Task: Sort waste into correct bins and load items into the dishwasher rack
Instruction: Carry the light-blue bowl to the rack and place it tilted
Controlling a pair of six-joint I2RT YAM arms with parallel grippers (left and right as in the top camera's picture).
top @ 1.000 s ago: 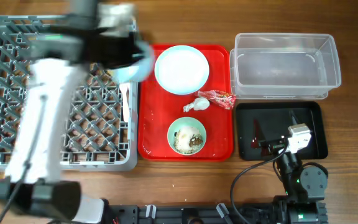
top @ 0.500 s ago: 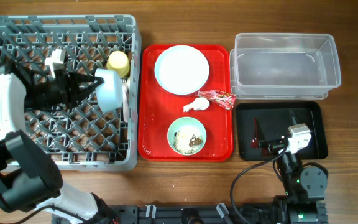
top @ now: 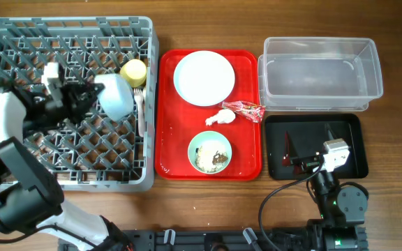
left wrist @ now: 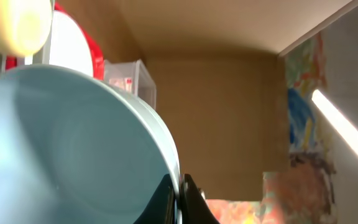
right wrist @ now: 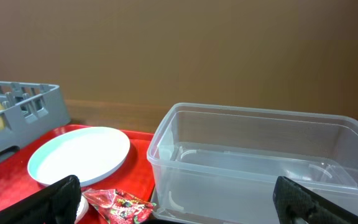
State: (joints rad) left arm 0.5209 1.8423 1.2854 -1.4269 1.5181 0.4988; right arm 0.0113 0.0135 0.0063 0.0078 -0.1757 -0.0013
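The robot's left gripper will go down toward the rack's open wires beside the yellow cup [top: 133, 72] and white fork and let go of the bowl's rim.
My left gripper [top: 95, 93] is shut on the rim of the light blue bowl [top: 116, 96], holding it tilted on its side over the grey dishwasher rack [top: 19, 42]. In the left wrist view the fingers pinch the bowl [left wrist: 73, 149] wall. A yellow cup [top: 133, 72] and a white fork lie in the rack beside it. On the red tray sit the light blue plate [top: 203, 77], white tissue [top: 220, 117], red wrapper [top: 247, 109] and a mint bowl [top: 210, 152] with food scraps. My right gripper [top: 308, 141] stands open over the black tray [top: 347, 122], holding nothing.
The clear tub [top: 319, 73] stands at the back right, directly behind the black tray. The red tray [top: 166, 139] lies between the rack and both bins. In the right wrist view the tub [right wrist: 253, 155], plate [right wrist: 79, 154] and wrapper [right wrist: 120, 204] lie ahead.
The left arm swung down from above the rack's right edge to the left. It has carried the light blue bowl lower into the rack beside the yellow cup. The right arm has not moved.
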